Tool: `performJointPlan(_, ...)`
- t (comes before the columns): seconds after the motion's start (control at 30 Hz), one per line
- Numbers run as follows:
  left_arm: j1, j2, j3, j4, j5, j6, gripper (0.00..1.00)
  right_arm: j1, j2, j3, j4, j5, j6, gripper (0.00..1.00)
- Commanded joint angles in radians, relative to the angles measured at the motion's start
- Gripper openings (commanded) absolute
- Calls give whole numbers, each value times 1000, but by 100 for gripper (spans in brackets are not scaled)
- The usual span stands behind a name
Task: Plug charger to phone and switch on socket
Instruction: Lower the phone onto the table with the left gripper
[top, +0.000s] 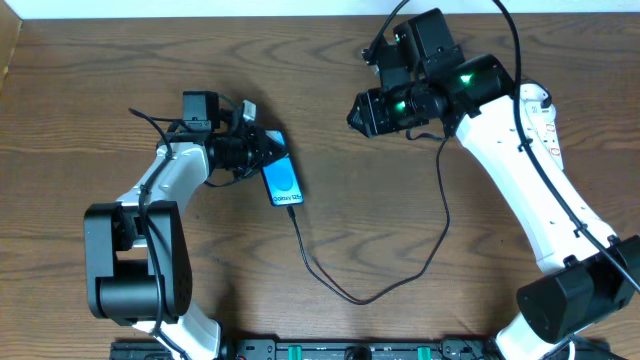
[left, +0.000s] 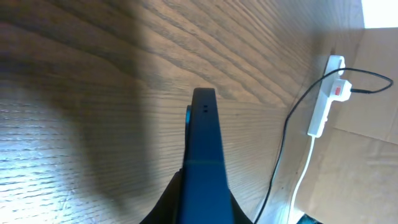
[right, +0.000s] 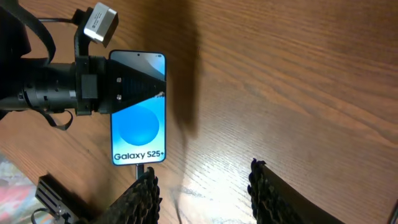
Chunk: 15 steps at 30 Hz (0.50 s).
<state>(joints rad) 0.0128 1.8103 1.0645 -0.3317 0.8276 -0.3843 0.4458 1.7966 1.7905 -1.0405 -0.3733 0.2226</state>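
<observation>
The clear wood of the bare tabletop is below my left gripper. I should next lower the phone (top: 282, 182) in my left gripper onto it and let go there.
The phone (top: 282, 182) lies left of the table's middle, blue screen up, reading "Galaxy S25+" in the right wrist view (right: 139, 134). My left gripper (top: 262, 152) is shut on its upper end. The left wrist view shows the phone edge-on (left: 204, 143) between the fingers (left: 204, 208). The charger cable (top: 350, 296) runs from the phone's lower end, where its connector (right: 139, 168) sits against the edge, loops across the table and rises toward the right. The white socket (left: 323, 93) carries a white plug with a red mark. My right gripper (top: 365, 112) (right: 205, 183) is open and empty above the table.
Brown cardboard (left: 354, 168) lies beyond the socket in the left wrist view. A white cord (left: 301, 177) trails from the socket's end. The right arm's white link (top: 520, 170) crosses the right side of the table. A dark rail (top: 330, 350) runs along the front edge.
</observation>
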Motion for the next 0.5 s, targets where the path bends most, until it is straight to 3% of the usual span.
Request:
performJointPlan(0.0, -22, 35, 3, 11, -6, -21, 7, 17, -27, 11, -5, 27, -14, 46)
performJointPlan(0.37, -34, 121, 3, 47, -12, -43, 8, 22, -27, -5, -15, 32, -14, 46)
performJointPlan(0.47, -37, 143, -3, 18, -78, -43, 8, 22, -27, -5, -20, 32, -14, 46)
